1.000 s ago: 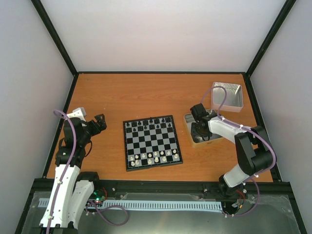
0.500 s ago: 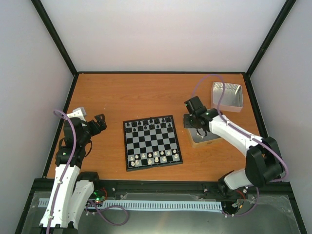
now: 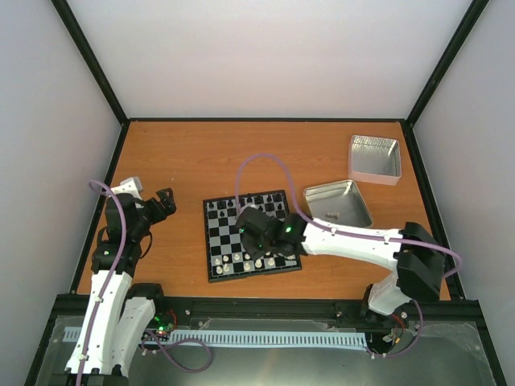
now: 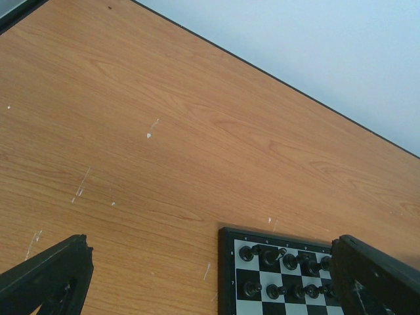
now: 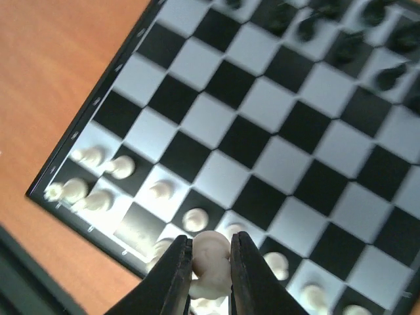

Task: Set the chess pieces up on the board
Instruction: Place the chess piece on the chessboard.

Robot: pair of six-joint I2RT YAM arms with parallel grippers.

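Observation:
The near-row gap on the board beside the corner piece (image 3: 281,264) lies below my right gripper and to its right in the top view, so I should move that way and down, releasing.
The board (image 3: 278,225) lies at the table's middle, with black figures along its far rows and cream-white chess pieces (image 3: 278,252) along its near rows. My right gripper (image 3: 251,238) reaches over the board's middle. In the right wrist view it (image 5: 210,262) is shut on a cream-white chess piece (image 5: 211,261) above the near rows, where several white pieces (image 5: 120,167) stand. My left gripper (image 3: 167,199) hangs left of the board, jaws wide apart and empty. The board's far left corner (image 4: 226,275) with black figures shows in the left wrist view.
An open silver tin (image 3: 323,195) with a small piece in it lies right of the board. A second silver tin (image 3: 375,158) stands at the far right. The black frame rails run along the table's edges.
My right arm has swung left from the near tin to above the board's middle, carrying a white piece. The left arm has not moved.

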